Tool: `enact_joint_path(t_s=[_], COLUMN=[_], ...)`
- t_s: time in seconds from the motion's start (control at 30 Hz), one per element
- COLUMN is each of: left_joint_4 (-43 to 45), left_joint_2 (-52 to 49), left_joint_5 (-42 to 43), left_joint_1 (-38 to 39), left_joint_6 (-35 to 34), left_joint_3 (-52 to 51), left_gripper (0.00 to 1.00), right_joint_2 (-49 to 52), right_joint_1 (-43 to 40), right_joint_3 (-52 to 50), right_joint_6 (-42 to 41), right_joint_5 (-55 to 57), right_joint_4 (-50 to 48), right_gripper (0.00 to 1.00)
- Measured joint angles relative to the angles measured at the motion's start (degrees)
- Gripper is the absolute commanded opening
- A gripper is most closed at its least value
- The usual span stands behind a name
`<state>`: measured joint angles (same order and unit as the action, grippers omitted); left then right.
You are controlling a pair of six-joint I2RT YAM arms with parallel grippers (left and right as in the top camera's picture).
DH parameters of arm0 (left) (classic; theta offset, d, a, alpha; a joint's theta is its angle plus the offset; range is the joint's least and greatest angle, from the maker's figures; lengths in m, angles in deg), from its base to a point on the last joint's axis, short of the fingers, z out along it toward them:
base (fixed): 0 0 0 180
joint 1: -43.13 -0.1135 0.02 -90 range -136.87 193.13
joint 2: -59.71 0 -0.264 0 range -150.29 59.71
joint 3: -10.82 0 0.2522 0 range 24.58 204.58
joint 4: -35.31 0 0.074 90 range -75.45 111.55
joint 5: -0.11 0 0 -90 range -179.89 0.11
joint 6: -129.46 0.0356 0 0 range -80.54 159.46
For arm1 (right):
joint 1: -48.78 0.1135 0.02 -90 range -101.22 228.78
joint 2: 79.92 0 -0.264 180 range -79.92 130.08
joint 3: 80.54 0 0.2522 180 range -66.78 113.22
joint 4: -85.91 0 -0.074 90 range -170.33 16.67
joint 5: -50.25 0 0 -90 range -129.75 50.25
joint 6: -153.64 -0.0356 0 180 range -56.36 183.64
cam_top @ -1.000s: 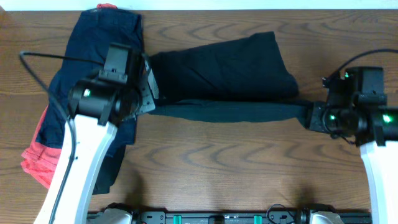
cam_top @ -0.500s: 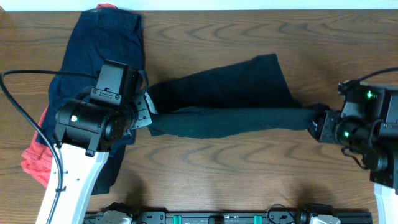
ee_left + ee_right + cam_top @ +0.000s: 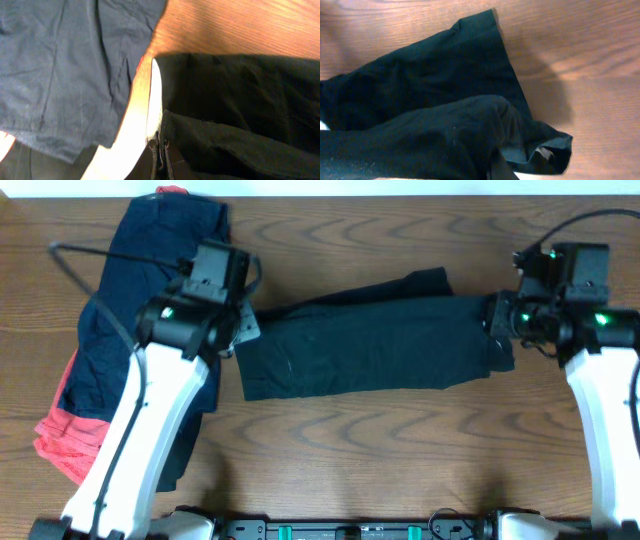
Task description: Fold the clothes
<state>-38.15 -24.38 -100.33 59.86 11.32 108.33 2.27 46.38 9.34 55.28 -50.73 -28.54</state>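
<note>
I will next carry the pinched cloth outward with my left gripper and let go of it over the black garment's far edge (image 3: 284, 308) (image 3: 185, 56), because that edge is outward of the gripper's fingers.
A black garment (image 3: 365, 345) lies stretched across the middle of the table, folded lengthwise over itself. My left gripper (image 3: 243, 330) is shut on its left edge; in the left wrist view the jaws (image 3: 161, 150) pinch the black garment (image 3: 235, 110). My right gripper (image 3: 497, 325) is shut on its right end; in the right wrist view the black garment (image 3: 430, 125) bunches over the jaws (image 3: 495, 167), which are mostly hidden.
A pile of clothes lies at the left: a dark blue garment (image 3: 150, 270), also in the left wrist view (image 3: 65, 65), and a red garment (image 3: 60, 435) under it. The wooden table (image 3: 400, 460) shows in front.
Both grippers carried the black garment's front edge away from me, laying it over the back part. The garment went from lying partly spread, its front edge held up, to being mostly folded over itself.
</note>
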Motion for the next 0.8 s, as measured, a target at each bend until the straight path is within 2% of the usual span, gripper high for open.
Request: enact_joint_path(t_s=[0.4,0.6,0.8], left_joint_4=[12.0,18.1,20.2], left_joint_2=[-18.4,-23.5,-25.2], left_joint_5=[-3.5,-4.1,-5.2], left_joint_1=[-0.2,-0.7,-0.7], left_joint_6=[0.0,0.0,0.0], left_joint_3=[0.0,0.0,0.0], left_gripper=[0.06,0.06,0.06], right_joint_2=[17.3,23.8,28.1], right_joint_1=[0.0,0.1,1.0], right_joint_3=[0.0,0.0,0.0], right_joint_6=[1.8,2.5,3.0], right_joint_5=[-0.9,-1.6,-1.7], right_joint_4=[-10.0,-17.3,-22.5], right_gripper=[0.01,0.01,0.01])
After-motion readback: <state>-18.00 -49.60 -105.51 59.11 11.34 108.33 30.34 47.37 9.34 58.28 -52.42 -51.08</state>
